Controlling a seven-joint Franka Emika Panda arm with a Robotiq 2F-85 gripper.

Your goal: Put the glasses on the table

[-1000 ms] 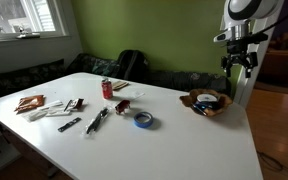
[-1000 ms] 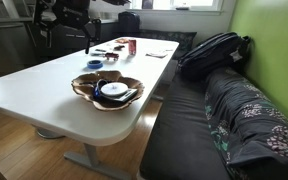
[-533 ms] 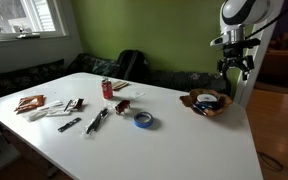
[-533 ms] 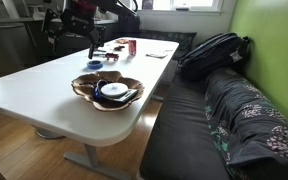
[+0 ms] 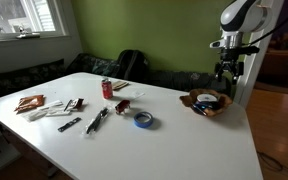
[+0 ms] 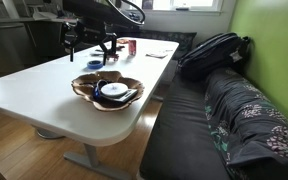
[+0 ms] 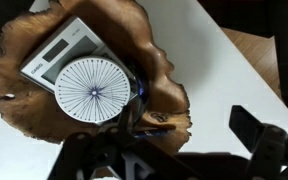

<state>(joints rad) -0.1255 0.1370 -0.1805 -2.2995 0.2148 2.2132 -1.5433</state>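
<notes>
The gripper lowers into the bowl (image 7: pixel 154 55) next, onto their uncovered part (image 7: pixel 139 100) beside the white disc, since the glasses poke out from beneath the disc's edge.
A brown wooden bowl (image 7: pixel 154 55) stands near one end of the large white table (image 5: pixel 174 145), and shows in both exterior views (image 5: pixel 205 103) (image 6: pixel 105 91). In the bowl lie a white round disc (image 7: pixel 92 88), a grey flat device (image 7: pixel 59 50) and the dark glasses with a bluish tint (image 7: pixel 140 103), partly under the disc's edge. My gripper (image 7: pixel 179 150) hangs above the bowl, open and empty. It also shows in both exterior views (image 5: pixel 229 68) (image 6: pixel 90 45).
Farther along the table lie a blue tape roll (image 5: pixel 143 119), black pen-like tools (image 5: pixel 96 120), a red can (image 5: pixel 108 88) and packets (image 5: pixel 30 103). A cushioned bench (image 6: pixel 214 125) with a black backpack (image 6: pixel 212 52) runs along the table's side.
My gripper has moved over and down toward the bowl. Nothing on the table has moved.
</notes>
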